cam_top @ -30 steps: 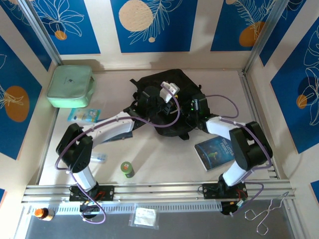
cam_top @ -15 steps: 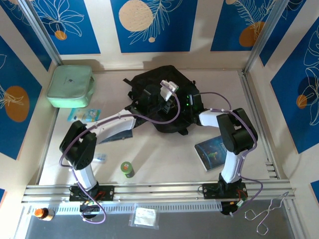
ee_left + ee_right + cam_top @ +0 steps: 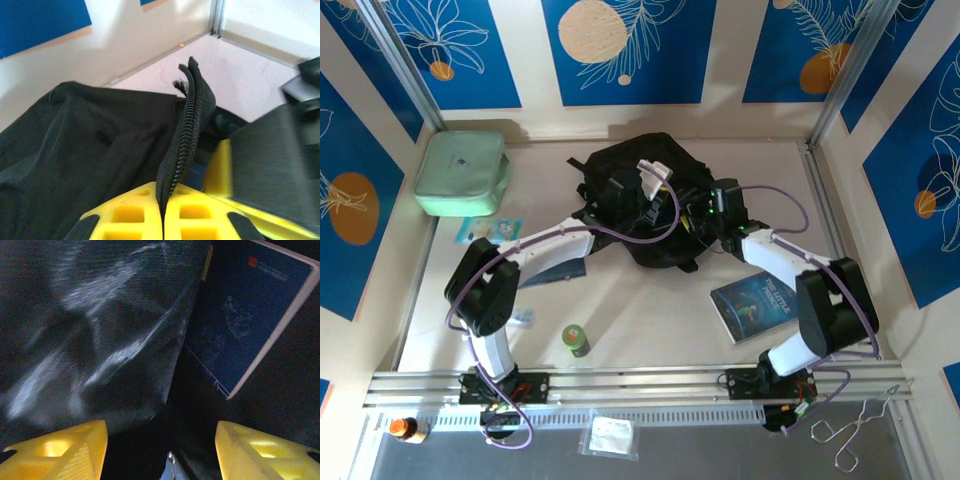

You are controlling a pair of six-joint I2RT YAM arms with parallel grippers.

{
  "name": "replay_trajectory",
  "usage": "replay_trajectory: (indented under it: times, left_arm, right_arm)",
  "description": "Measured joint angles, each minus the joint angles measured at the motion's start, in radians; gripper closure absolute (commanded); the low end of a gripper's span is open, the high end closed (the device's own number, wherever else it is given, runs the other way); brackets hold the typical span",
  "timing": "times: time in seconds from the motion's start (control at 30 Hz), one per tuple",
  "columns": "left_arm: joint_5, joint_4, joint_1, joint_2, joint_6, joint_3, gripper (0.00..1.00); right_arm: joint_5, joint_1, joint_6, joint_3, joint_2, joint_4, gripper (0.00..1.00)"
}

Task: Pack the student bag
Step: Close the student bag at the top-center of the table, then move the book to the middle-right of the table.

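My left gripper spreads its fingers over the bag's middle next, to release the raised zipper edge.
The student bag (image 3: 640,160), a black fabric backpack, lies at the back middle of the table. My left gripper (image 3: 163,192) is shut on the bag's raised zipper edge (image 3: 189,125), holding the strip upright; from above this gripper (image 3: 632,200) sits over the bag's middle. My right gripper (image 3: 161,440) is open, its yellow fingers (image 3: 60,450) wide apart inside the dark opening, nothing between them. A dark blue book (image 3: 250,310) with a white edge lies inside the bag ahead of it. From above the right gripper (image 3: 700,212) is at the bag's right side.
A second blue book (image 3: 755,305) lies on the table by the right arm. A mint green zip case (image 3: 462,172) sits at the back left, a flat packet (image 3: 490,232) in front of it. A green bottle (image 3: 575,340) stands and a small tube (image 3: 520,317) lies near the left arm's base.
The bag has shifted a little toward the back left with my left gripper. My right arm's elbow swung out to the right and its gripper drew slightly right at the bag's opening.
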Motion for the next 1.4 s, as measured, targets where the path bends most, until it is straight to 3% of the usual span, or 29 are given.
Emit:
replay_trajectory:
  times: [0.23,0.37,0.4,0.47,0.5,0.63,0.77,1.0,1.4]
  left_arm:
    - [-0.003,-0.004,0.028,-0.014,-0.029,-0.052,1.0]
    - [0.009,-0.081,0.035,-0.083,-0.026,-0.119,1.0]
    - [0.013,-0.101,0.035,-0.102,-0.026,-0.126,0.94]
    - [0.023,-0.15,0.035,-0.152,-0.034,-0.14,0.56]
    - [0.027,-0.165,0.035,-0.174,-0.043,-0.147,0.47]
    - [0.035,-0.222,0.035,-0.25,-0.101,-0.171,0.2]
    - [0.038,-0.254,0.036,-0.288,-0.141,-0.186,0.04]
    - [0.06,-0.274,0.047,-0.303,-0.196,-0.19,0.0]
    - [0.267,-0.381,0.081,-0.196,-0.266,-0.039,0.0]
  right_arm:
    - [0.069,-0.021,-0.093,-0.06,-0.182,-0.254,0.33]
    - [0.129,-0.089,-0.204,-0.06,-0.277,-0.415,0.28]
    - [0.134,-0.114,-0.227,-0.06,-0.285,-0.444,0.28]
    - [0.135,-0.171,-0.276,-0.063,-0.285,-0.499,0.27]
    - [0.131,-0.198,-0.298,-0.07,-0.284,-0.518,0.27]
    - [0.125,-0.291,-0.359,-0.117,-0.285,-0.58,0.22]
    - [0.132,-0.356,-0.389,-0.152,-0.284,-0.624,0.15]
    - [0.132,-0.466,-0.416,-0.181,-0.238,-0.638,0.12]
    - [0.045,-0.548,-0.48,-0.179,-0.114,-0.585,0.15]
